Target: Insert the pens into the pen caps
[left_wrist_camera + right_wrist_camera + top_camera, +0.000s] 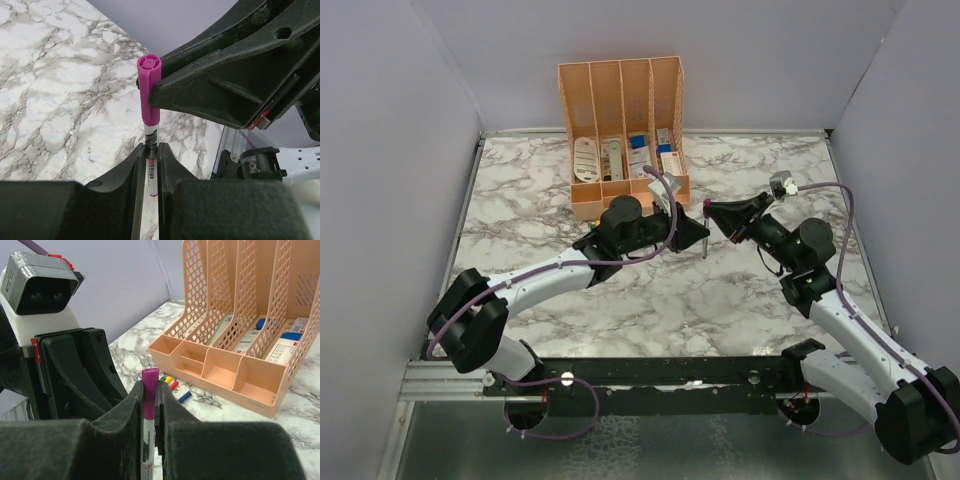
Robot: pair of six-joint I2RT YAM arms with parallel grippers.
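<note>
I will move my left gripper to the left in the top view next and tip it down to let go of the pen on the tabletop beside the blue cap, because the pen is capped.
A grey-white pen [151, 167] stands upright between my two grippers, with the magenta-purple cap [149, 90] on its top end. My left gripper [150, 147] is shut on the pen's barrel. My right gripper [149, 390] is shut on the magenta cap [149, 390], with the barrel [148, 455] running down between its fingers. In the top view the grippers meet at the pen [707, 240], left gripper [698, 232] and right gripper [715, 212]. The green [162, 380], yellow [168, 379], red [173, 385] and blue [184, 396] caps lie by the organizer. The other pens are partly in view.
A peach mesh organizer [620, 100] with white and blue boxed items stands at the back middle of the marble table, its low front trays [225, 370] just behind the caps. Grey walls close in the left, right and back sides.
</note>
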